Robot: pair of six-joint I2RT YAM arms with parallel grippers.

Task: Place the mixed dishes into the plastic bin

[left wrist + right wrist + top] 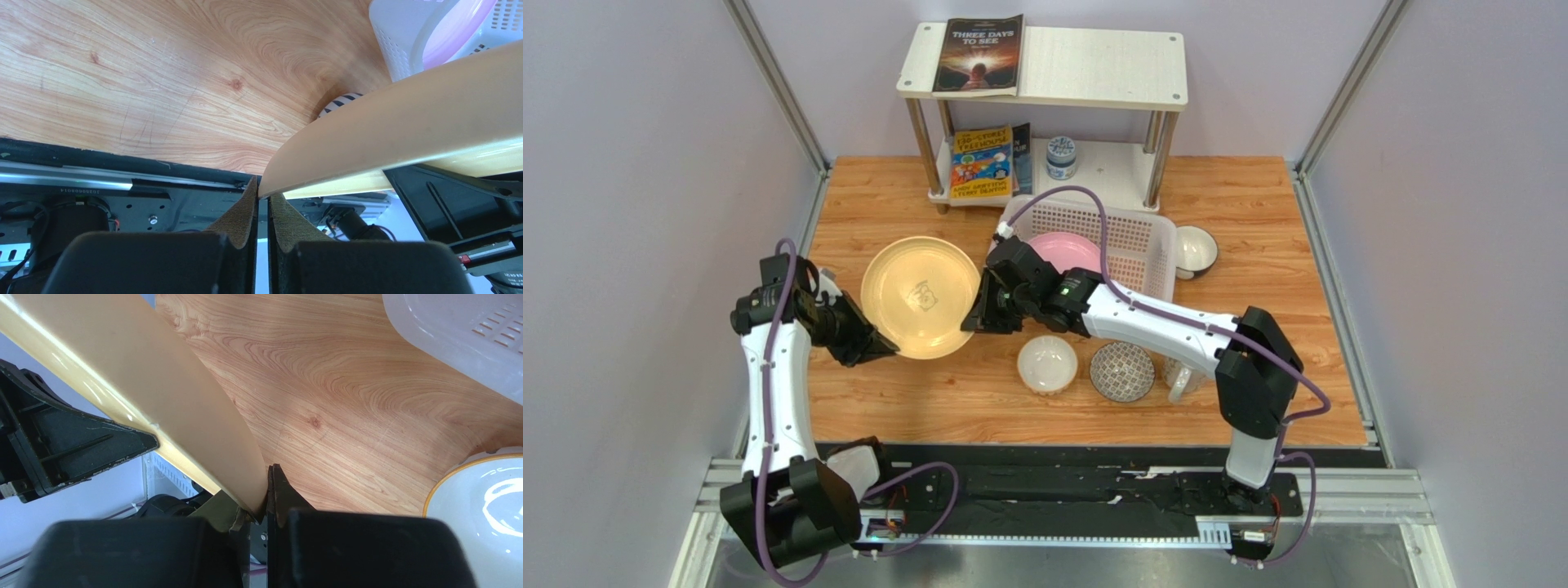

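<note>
The pale yellow plate is hanging beside the bin, so the robot's right gripper will next lift it over the bin's side and lower it onto the pink plate (1066,252).
The pale yellow plate (918,294) is held off the table between both arms, left of the plastic bin (1145,260). My left gripper (876,346) is letting go of its near-left rim; the left wrist view shows the rim of the plate (405,128) at the very tips of the gripper (263,195). My right gripper (974,316) is shut on the plate's right rim, and in the right wrist view the gripper (261,505) clamps the plate (153,386). The pink plate (1063,250) lies in the bin. A white bowl (1047,364) and the grey patterned bowl (1122,371) sit on the table in front.
Another white bowl (1194,251) sits right of the bin. The mug (1179,380) is mostly hidden under my right arm. The white two-tier shelf (1100,74) at the back holds books and a small patterned jar (1060,156). Grey walls flank the table.
</note>
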